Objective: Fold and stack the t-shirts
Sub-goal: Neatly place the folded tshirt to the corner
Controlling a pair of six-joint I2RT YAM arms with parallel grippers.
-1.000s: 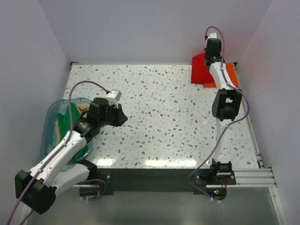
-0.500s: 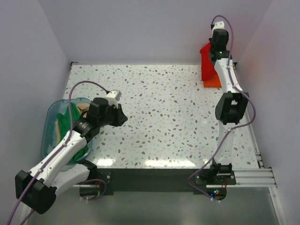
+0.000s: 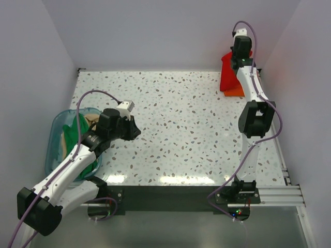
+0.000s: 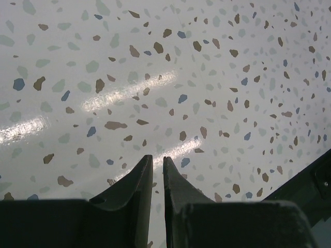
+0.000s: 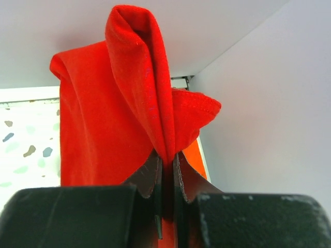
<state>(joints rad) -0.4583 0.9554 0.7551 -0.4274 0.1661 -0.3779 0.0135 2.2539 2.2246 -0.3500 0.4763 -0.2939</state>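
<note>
The orange t-shirt's wall-side strip (image 5: 195, 159) still lies uncovered, so I will move my right gripper down toward the nearby side wall and release the red t-shirt (image 5: 119, 103) over it.
My right gripper (image 3: 239, 56) is shut on the red t-shirt (image 3: 227, 72) and holds it lifted at the far right corner, the cloth hanging in a fold. In the right wrist view the red t-shirt (image 5: 119, 103) bunches up between my fingers (image 5: 149, 173). The orange t-shirt (image 3: 235, 92) lies on the table below it, and a strip of it shows in the right wrist view (image 5: 190, 160). A green t-shirt (image 3: 72, 135) and a tan one (image 3: 92, 120) lie in the tub at the left. My left gripper (image 3: 135, 129) is slightly open and empty just above bare table (image 4: 155, 161).
The clear bluish plastic tub (image 3: 56, 129) sits at the left table edge under my left arm. White walls close in the table at the back and both sides. The speckled table (image 3: 176, 124) lies between the arms.
My right gripper has brought the red t-shirt over the orange one and drawn it toward the back corner, so it now hangs in a narrow fold. The left arm barely moved.
</note>
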